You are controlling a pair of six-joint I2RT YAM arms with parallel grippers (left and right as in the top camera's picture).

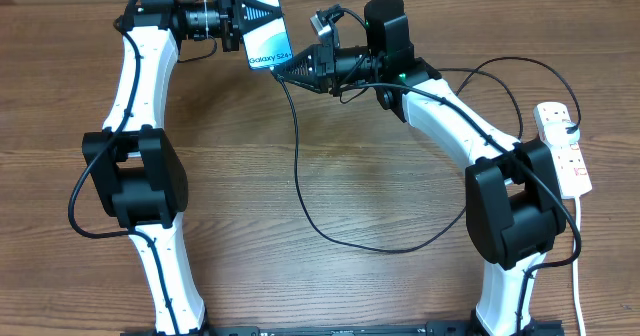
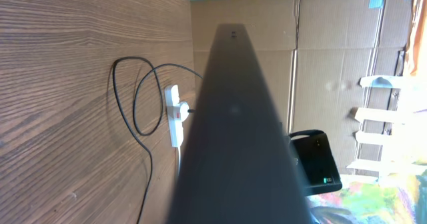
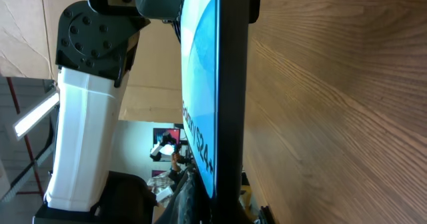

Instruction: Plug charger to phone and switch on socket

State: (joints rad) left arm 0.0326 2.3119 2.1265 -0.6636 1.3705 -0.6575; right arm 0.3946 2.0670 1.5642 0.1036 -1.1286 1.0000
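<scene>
Bare tabletop lies between phone (image 1: 266, 18) and socket. So I will move my right gripper off the phone toward the socket, turn it downward, lower it and release the charger's tip.
The phone (image 1: 266, 18), its blue screen reading "Galaxy S24", is held off the table at the back left, with my left gripper (image 1: 241, 21) shut on its upper end. My right gripper (image 1: 285, 68) sits at the phone's lower end, shut on the charger's tip. The charger (image 1: 300, 176), a thin black cable, hangs from there, loops over the table and runs to the white socket (image 1: 563, 148) at the right edge. The left wrist view is split down the middle by the phone's dark edge (image 2: 233, 131), with the socket (image 2: 174, 114) beyond. The right wrist view shows the phone (image 3: 200, 84) edge-on; the tip itself is hidden.
Cardboard panels (image 2: 333, 51) wall off the table's far side. The socket's white cord (image 1: 581, 266) runs toward the front right. My left arm's white link (image 3: 80, 117) is to the left of the phone. Cable loops (image 2: 127, 111) lie beside the socket.
</scene>
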